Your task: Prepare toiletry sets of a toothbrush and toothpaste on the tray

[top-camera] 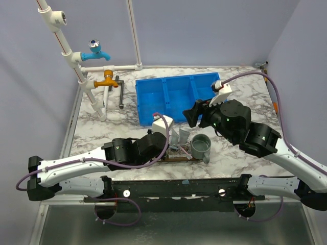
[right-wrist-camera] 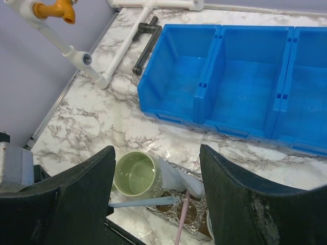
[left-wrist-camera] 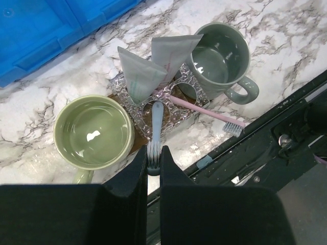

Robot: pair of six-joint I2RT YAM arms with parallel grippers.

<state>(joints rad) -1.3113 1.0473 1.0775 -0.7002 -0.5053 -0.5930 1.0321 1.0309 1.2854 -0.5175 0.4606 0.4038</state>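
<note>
The light-blue handle hangs over the tray's hole by the light-green cup, so my left gripper needs to go down and shift toward the grey-green mug next, to open.
My left gripper (left-wrist-camera: pixel 153 162) is shut on the bristle end of a light-blue toothbrush (left-wrist-camera: pixel 157 122). The toothbrush's handle reaches over the silver-patterned top of the dark-brown tray (left-wrist-camera: pixel 135 146). Two whitish-grey toothpaste tubes (left-wrist-camera: pixel 139 76) lie on the tray, tips down, next to a pink toothbrush (left-wrist-camera: pixel 204 109) that lies slanted across it. My right gripper (right-wrist-camera: pixel 157 153) hangs open above the tray with nothing between its fingers. From there I see the blue toothbrush (right-wrist-camera: pixel 148 201) and the pink toothbrush (right-wrist-camera: pixel 183 219) below. From above, the tray (top-camera: pixel 176 157) lies near the table's front edge.
A light-green cup (left-wrist-camera: pixel 93 131) stands at the tray's left end and a grey-green mug (left-wrist-camera: pixel 219 58) at its right. A blue three-compartment bin (top-camera: pixel 176 97) stands behind. White pipes with a blue tap (top-camera: pixel 96 51) and an orange tap (top-camera: pixel 106 79) and a black tool (top-camera: pixel 121 92) are at the back left.
</note>
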